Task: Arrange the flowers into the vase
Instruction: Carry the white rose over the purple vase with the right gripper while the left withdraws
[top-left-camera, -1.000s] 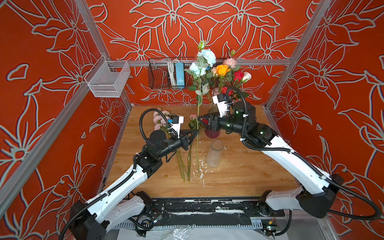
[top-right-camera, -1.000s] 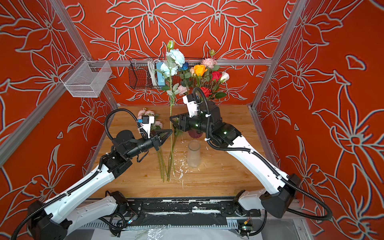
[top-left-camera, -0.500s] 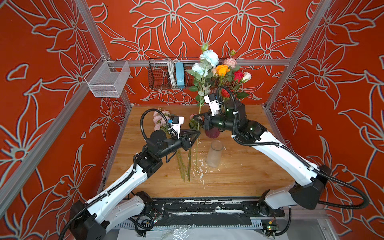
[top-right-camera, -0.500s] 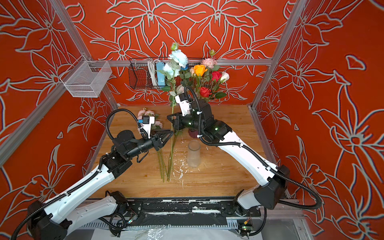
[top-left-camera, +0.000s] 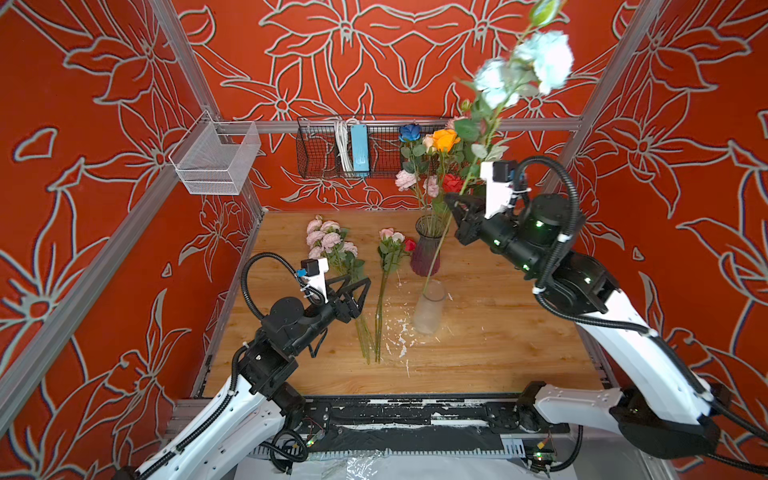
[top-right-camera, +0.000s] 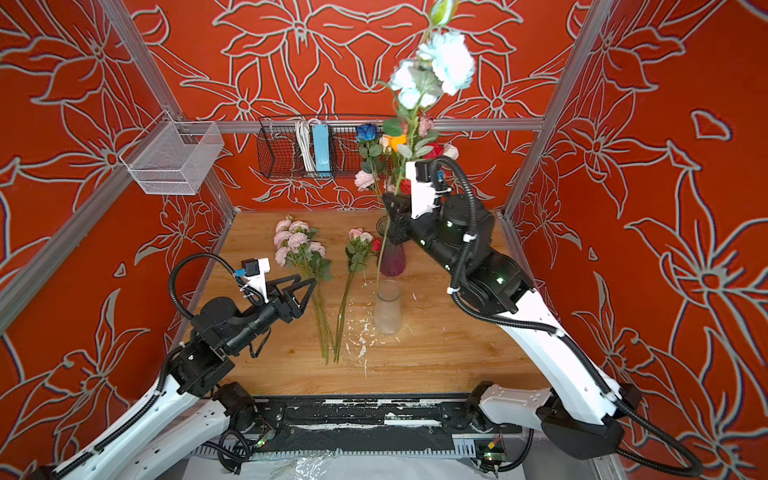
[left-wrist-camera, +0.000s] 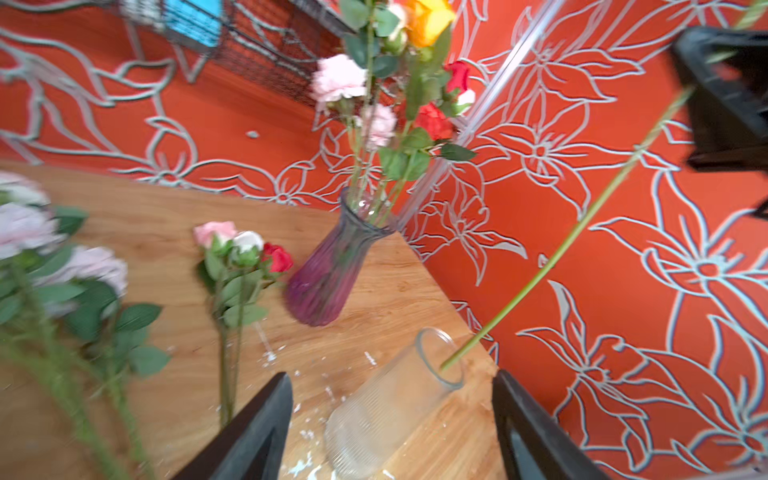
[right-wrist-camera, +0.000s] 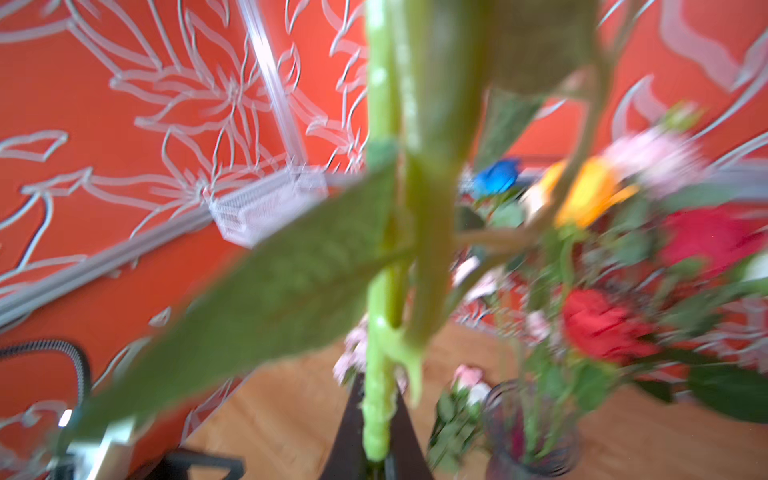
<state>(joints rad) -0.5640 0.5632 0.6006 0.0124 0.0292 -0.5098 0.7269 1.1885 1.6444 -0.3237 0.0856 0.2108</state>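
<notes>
The green stem has only its lower end in the clear vase, so I should lower my right gripper toward the clear vase's opening (top-left-camera: 433, 289) and let go of the stem.
My right gripper (top-left-camera: 452, 204) (top-right-camera: 390, 204) is shut on the green stem (top-left-camera: 439, 245) of a tall flower with pale blue-white blooms (top-left-camera: 538, 62). The stem leans, and its lower tip sits in the mouth of the clear glass vase (top-left-camera: 430, 309) (left-wrist-camera: 390, 407). In the right wrist view the stem (right-wrist-camera: 376, 415) is pinched between the jaws. My left gripper (top-left-camera: 358, 286) (left-wrist-camera: 391, 375) is open and empty, low at the left of the clear vase. A purple vase (top-left-camera: 426, 249) behind holds several flowers. A pink bunch (top-left-camera: 328, 241) and a small pink, white and red bunch (top-left-camera: 392, 241) lie on the table.
A black wire basket (top-left-camera: 324, 149) with a blue power strip hangs on the back wall. A white mesh basket (top-left-camera: 216, 162) is fixed to the left frame post. White flecks (top-left-camera: 399, 332) litter the wooden table (top-left-camera: 498, 353) near the clear vase.
My left gripper opened, let go of the stem and drew back. My right gripper shut on the stem and carried it up and to the right, so the flower now leans.
</notes>
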